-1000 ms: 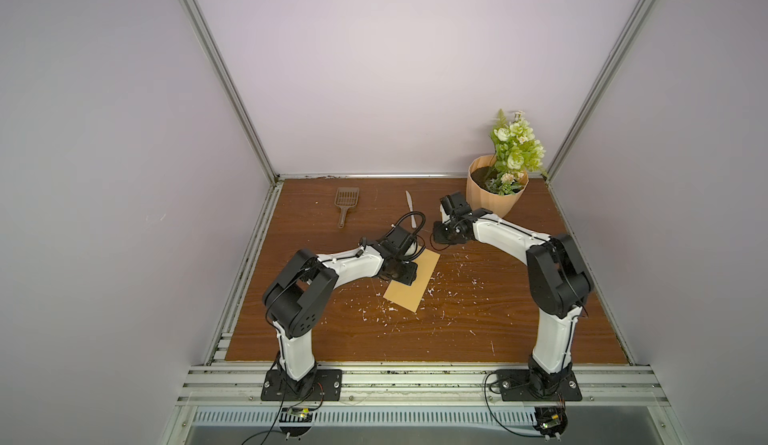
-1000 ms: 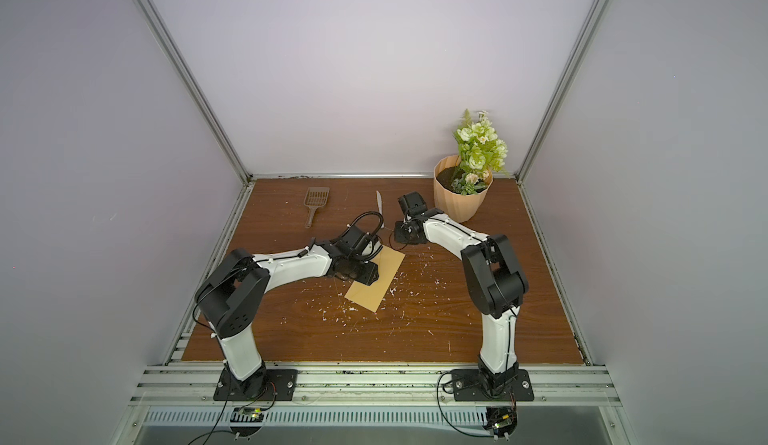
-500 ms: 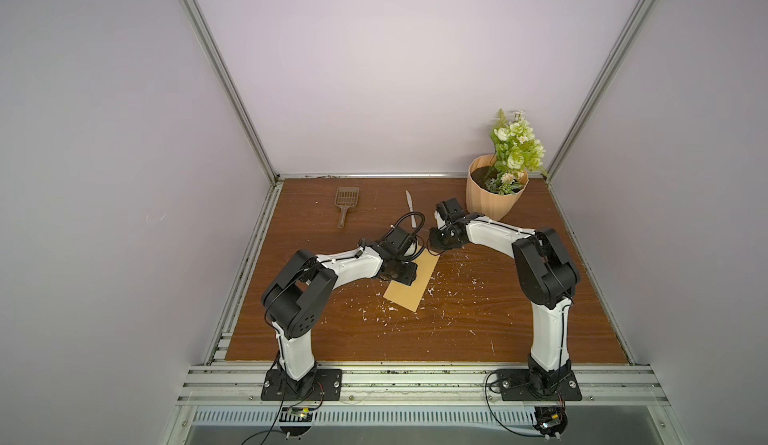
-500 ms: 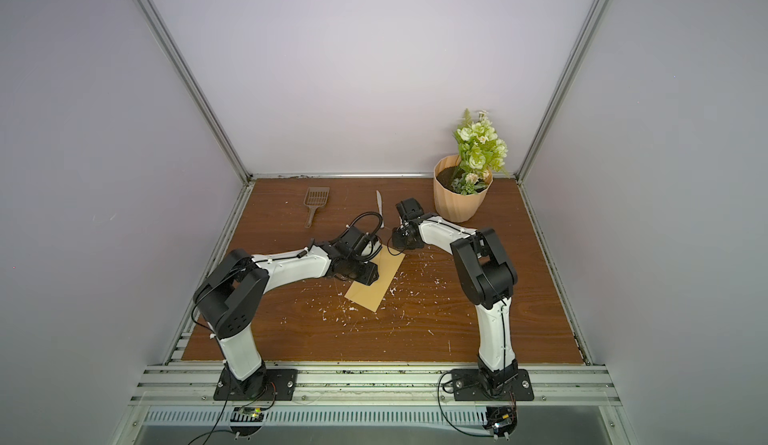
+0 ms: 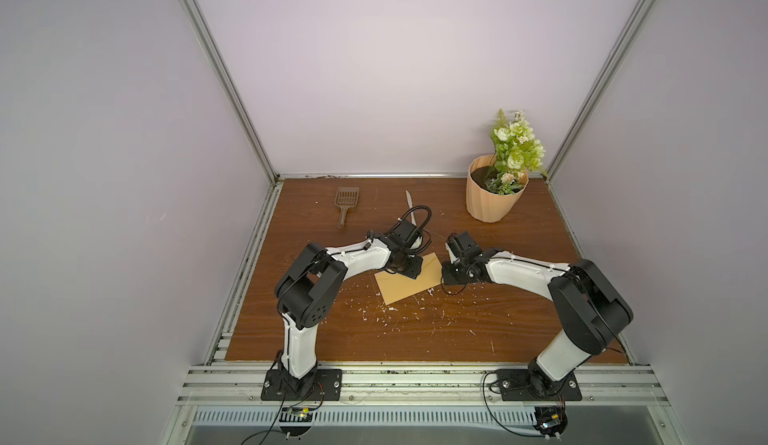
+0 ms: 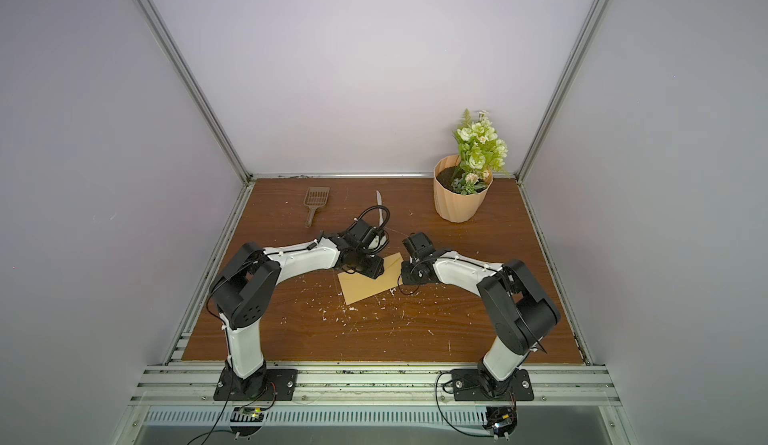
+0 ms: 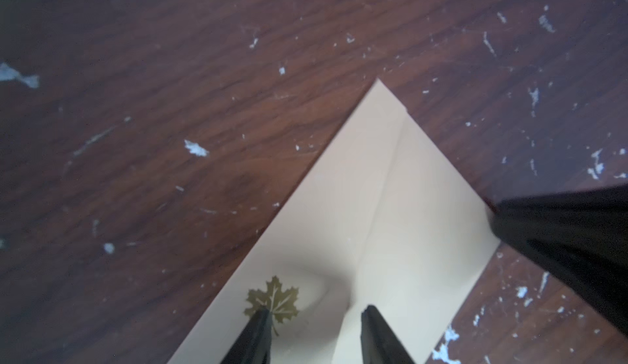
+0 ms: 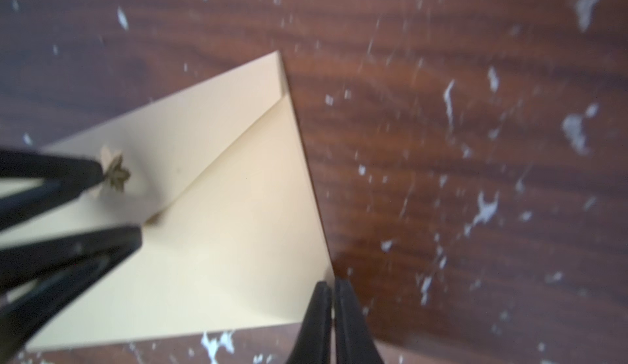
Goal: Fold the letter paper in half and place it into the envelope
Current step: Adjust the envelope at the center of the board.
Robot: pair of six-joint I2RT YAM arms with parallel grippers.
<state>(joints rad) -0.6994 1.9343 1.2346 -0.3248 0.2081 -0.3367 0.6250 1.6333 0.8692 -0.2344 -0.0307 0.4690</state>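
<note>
The robot's right gripper needs to draw the slanted envelope back to straighten it and release it, since the table spot for the envelope's corner lies just back of that gripper.
The mustard-tan envelope lies flat on the wooden table between both arms, its pointed flap folded down under a gold maple-leaf sticker. My left gripper is open, with both fingertips pressing on the flap and one tip on the sticker. My right gripper is shut on the envelope's right-hand corner, where the paper's edge runs into the closed fingertips. The letter paper is out of view.
A peach pot of green flowers stands at the back right. A brown slotted scoop and a thin white blade lie at the back. White scuff marks spot the table in front of the envelope.
My right gripper has come forward, pulling the envelope's corner with it. The envelope has turned to lie more crosswise. The left gripper has stayed on the flap.
</note>
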